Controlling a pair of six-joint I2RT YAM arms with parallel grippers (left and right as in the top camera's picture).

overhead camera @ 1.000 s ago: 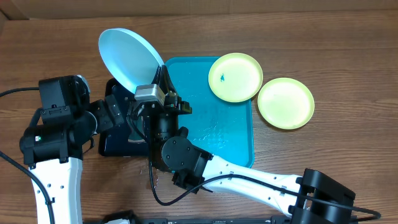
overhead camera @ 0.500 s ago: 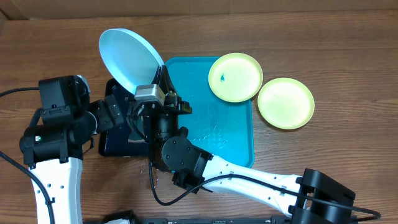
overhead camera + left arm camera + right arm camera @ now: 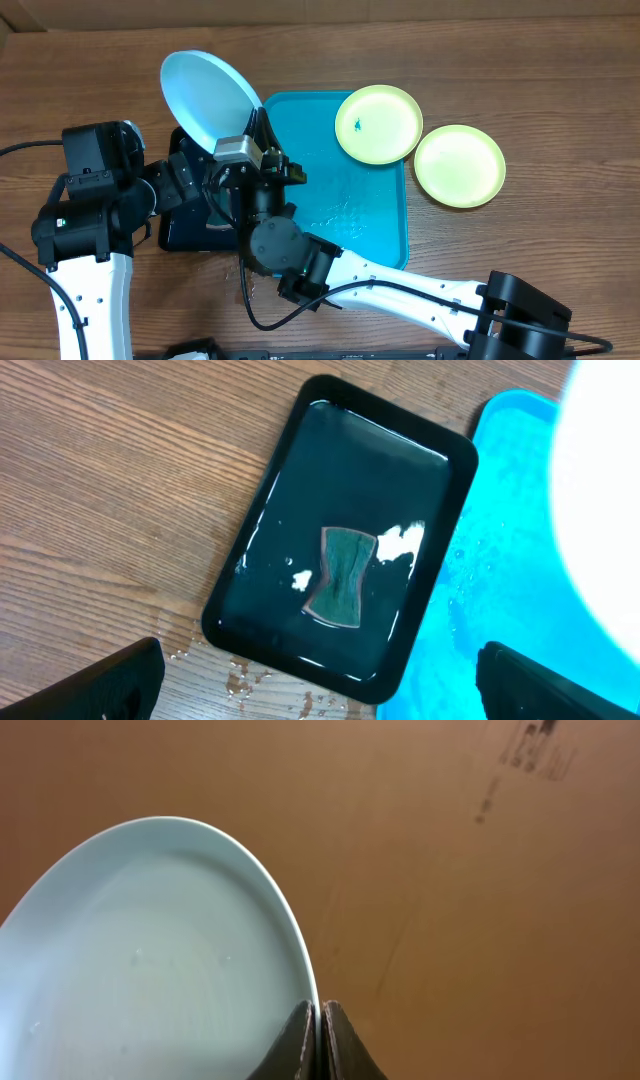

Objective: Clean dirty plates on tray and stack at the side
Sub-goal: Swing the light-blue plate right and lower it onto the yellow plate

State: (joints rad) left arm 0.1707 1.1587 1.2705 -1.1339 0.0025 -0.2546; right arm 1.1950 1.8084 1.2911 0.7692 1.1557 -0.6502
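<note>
Next I will cross my right gripper over to the yellow-green plate beside the tray (image 3: 460, 166), below, to its right in the overhead view, lower the tilted plate flat and release.
My right gripper (image 3: 318, 1020) is shut on the rim of the light-blue plate (image 3: 150, 950), holding it up on edge. In the overhead view this plate (image 3: 205, 95) is tilted above the far end of the black tray, with the right gripper (image 3: 258, 128) at its lower right edge. A yellow-green plate (image 3: 378, 123) with a small blue smudge lies on the tray's far right corner. A second yellow-green plate (image 3: 459, 165) lies on the table just right of the tray. My left gripper (image 3: 320, 695) is open and empty, over the near edge of the black tray.
A black tray (image 3: 340, 540) holding shallow water and a dark green sponge (image 3: 340, 575) sits against the turquoise tray's (image 3: 500, 580) left side. Water drops lie on the wooden table (image 3: 120, 510) by its near corner. A cardboard wall (image 3: 470, 870) stands behind.
The right arm has shifted very slightly, with the light-blue plate moving a touch toward the front. The left arm has not moved.
</note>
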